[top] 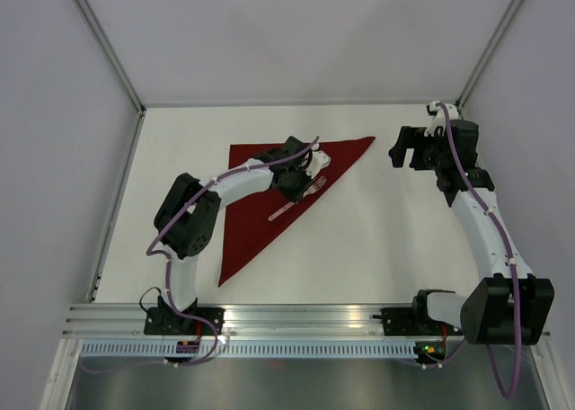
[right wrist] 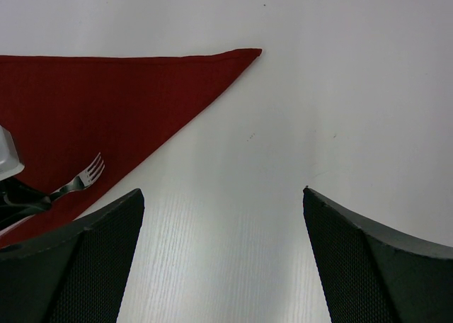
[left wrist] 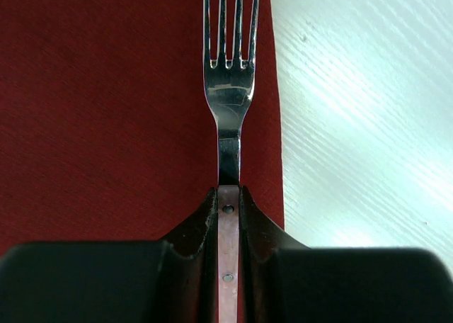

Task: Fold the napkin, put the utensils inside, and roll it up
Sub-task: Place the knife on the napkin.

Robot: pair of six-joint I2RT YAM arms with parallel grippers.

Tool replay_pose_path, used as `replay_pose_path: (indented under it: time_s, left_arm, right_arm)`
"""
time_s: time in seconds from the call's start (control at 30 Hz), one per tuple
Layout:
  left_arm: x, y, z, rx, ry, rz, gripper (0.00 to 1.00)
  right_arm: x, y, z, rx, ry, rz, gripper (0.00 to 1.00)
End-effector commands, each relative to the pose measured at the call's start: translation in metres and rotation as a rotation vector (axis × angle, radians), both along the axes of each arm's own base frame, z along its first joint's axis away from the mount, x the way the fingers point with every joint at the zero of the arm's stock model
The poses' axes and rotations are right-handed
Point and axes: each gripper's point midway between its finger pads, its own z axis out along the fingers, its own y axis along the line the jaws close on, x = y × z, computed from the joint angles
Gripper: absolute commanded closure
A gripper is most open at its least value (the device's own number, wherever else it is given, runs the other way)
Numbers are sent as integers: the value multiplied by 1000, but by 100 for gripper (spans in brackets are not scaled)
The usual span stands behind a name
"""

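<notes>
My left gripper lowers the fork onto the napkin (top: 252,214) beside its long edge next and releases it, since the fork already parallels that edge.
The dark red napkin (top: 252,214) lies folded into a triangle on the white table (top: 386,239), its long edge running diagonally. My left gripper (top: 295,182) is over the napkin near that edge, shut on the fork's handle. In the left wrist view the fork (left wrist: 228,96) points away from the black fingers (left wrist: 195,227), tines over the napkin (left wrist: 106,110) close to its edge, handle between the jaws. My right gripper (top: 404,149) is to the right of the napkin's far corner, open with nothing in it. Its wrist view shows the napkin (right wrist: 106,103) and fork (right wrist: 78,180) at left, right gripper (right wrist: 223,192) over bare table.
Pale walls with metal frame posts (top: 112,55) enclose the table on three sides. An aluminium rail (top: 296,318) carrying both arm bases runs along the near edge. Bare white table (left wrist: 368,125) lies right of the napkin.
</notes>
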Motion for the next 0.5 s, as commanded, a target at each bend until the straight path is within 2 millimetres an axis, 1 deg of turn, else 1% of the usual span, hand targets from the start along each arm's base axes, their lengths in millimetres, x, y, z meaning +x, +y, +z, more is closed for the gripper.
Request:
replay_pose_path:
  time_s: [0.0, 0.13, 0.2, 0.23, 0.47]
  left_arm:
    - [20, -12, 11, -37, -51, 53, 98]
    - [27, -17, 9, -46, -50, 84, 98]
    - [27, -19, 3, -46, -35, 86, 98]
    - [28, -21, 4, -52, -37, 86, 98]
    - [29, -25, -7, -60, -14, 108, 98]
  right_arm:
    - [4, -1, 2, -11, -17, -7, 2]
    - [4, -2, 1, -12, -12, -8, 2]
    - [4, -1, 1, -12, -14, -7, 2]
    - [4, -1, 1, -11, -14, -7, 2]
    - [4, -1, 1, -12, -14, -7, 2]
